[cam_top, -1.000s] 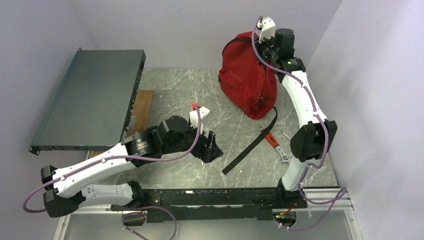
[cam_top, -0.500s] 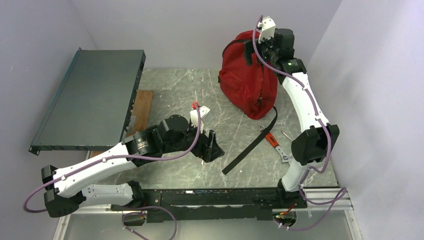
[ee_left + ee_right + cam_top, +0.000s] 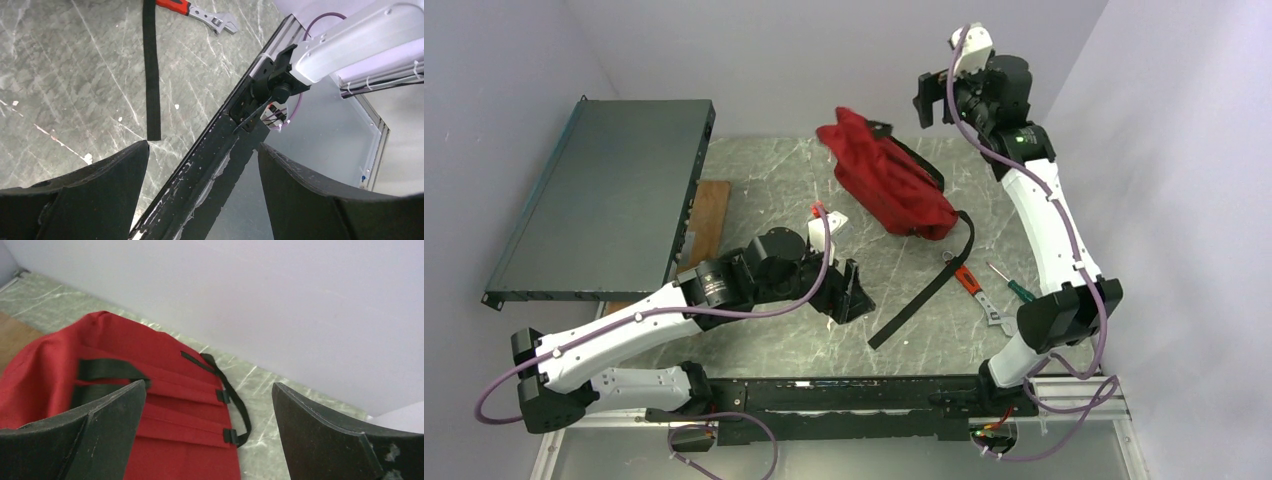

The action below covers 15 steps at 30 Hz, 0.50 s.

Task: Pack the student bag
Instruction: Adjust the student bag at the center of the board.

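Observation:
The bag [image 3: 886, 185] slumps unheld, so next my right gripper moves down, back and left in the top view onto the bag's red fabric beside the webbing loop.
The student bag [image 3: 886, 185], a soft red backpack with black webbing, is slumped on its side at the back of the table, its top pointing left. My right gripper [image 3: 924, 100] hangs open above and to the right of the bag, touching nothing. In the right wrist view the bag [image 3: 165, 440] with its thin black webbing loop [image 3: 235, 405] lies below the open right gripper [image 3: 207, 390]. My left gripper [image 3: 849, 295] is open and empty high over the table's front middle. In the left wrist view the left gripper [image 3: 202, 150] hangs over the black front rail [image 3: 220, 145].
A long black strap [image 3: 924, 285] runs from the bag toward the front. A red-handled wrench [image 3: 972, 285] and a green-handled screwdriver [image 3: 1014, 288] lie at the right. A dark flat rack panel [image 3: 604, 195] leans at the left over a wooden board [image 3: 712, 215].
My right gripper opened, let go of the bag's top and rose. The bag toppled from upright to the left onto the table. The left arm barely moved.

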Available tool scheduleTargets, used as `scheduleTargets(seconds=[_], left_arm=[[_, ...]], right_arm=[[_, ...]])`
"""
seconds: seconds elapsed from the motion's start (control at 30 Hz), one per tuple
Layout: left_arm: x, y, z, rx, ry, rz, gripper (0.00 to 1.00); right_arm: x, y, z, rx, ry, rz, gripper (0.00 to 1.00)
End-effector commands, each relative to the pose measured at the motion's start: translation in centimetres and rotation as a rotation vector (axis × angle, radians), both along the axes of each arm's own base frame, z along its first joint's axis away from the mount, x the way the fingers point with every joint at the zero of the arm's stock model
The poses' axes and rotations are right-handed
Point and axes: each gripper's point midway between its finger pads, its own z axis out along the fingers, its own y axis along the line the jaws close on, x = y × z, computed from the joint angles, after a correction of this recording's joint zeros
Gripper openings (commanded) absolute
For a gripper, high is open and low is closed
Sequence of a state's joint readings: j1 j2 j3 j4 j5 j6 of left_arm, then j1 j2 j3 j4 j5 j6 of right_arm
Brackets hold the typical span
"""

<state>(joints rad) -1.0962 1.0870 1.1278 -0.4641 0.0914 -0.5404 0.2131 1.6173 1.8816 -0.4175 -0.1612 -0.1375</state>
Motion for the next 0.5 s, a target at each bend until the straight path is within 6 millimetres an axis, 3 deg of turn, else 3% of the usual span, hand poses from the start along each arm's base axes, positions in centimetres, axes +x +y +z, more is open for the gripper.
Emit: scheduleTargets(seconds=[0.0,0.07,0.17,0.4,0.47], left_arm=[[1.3,0.4,0.7,-0.025,-0.012,0.078,0.85],[1.9,1.6,1.4,-0.040,-0.045,0.132,0.85],[2.8,3.9,3.6,-0.090,-0.120,0.220,0.84],[3.7,11.8,8.7,-0.218,-0.265,0.464,0.84],[3.4,13.6,9.9,-0.260,-0.297,0.500,0.85]], right_arm=[[-1.7,4.3,-3.9,0.023,0.076,0.089,1.00],[-3.3,6.7,-6.3,0.071,0.103,0.125,1.00],[-5.7,9.7,-8.3,0.149,0.114,0.207,1.00],[-13.9,17.3,-9.4,0.172,0.038,0.444,1.00],[-16.6,19.5,-11.1,0.161,0.018,0.531,1.00]])
